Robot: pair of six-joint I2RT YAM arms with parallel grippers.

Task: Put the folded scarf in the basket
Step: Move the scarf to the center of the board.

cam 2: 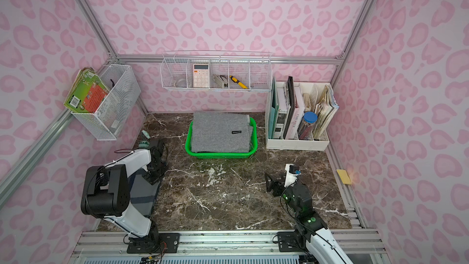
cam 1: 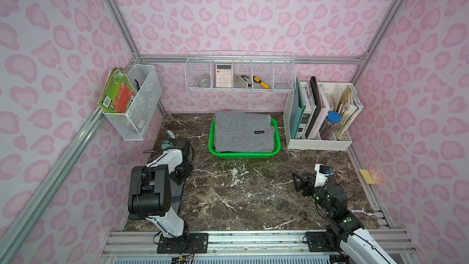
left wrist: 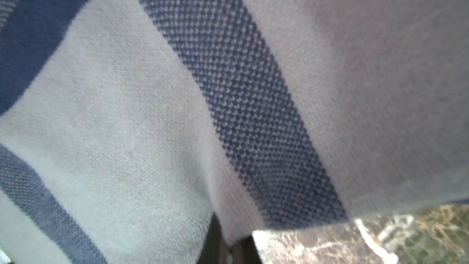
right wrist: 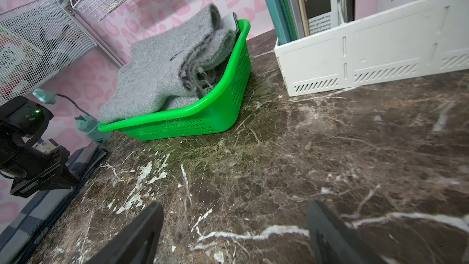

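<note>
The bare marble is beside my left gripper, toward my right gripper. My left gripper should next drag the fold there from the table's edge and release it.
A grey scarf with navy stripes (cam 2: 145, 194) lies folded at the table's left edge, mostly hidden under my left arm in both top views. It fills the left wrist view (left wrist: 127, 123). My left gripper (left wrist: 229, 245) is shut on a fold of this striped scarf, its dark fingers (left wrist: 213, 239) pinching the cloth at the edge near the marble; from above it points down (cam 1: 181, 175). The green basket (cam 1: 243, 153) stands at the back centre with a plain grey folded scarf (cam 1: 243, 130) inside. My right gripper (right wrist: 233, 206) hovers open over bare marble at the front right (cam 1: 297, 184).
A white file organiser (cam 1: 319, 143) with books stands right of the basket. White wire baskets hang on the back wall (cam 1: 239, 74) and the left wall (cam 1: 137, 113). A small teal lamp (cam 1: 168, 143) sits behind my left arm. A yellow sponge (cam 1: 367, 176) lies on the right rail.
</note>
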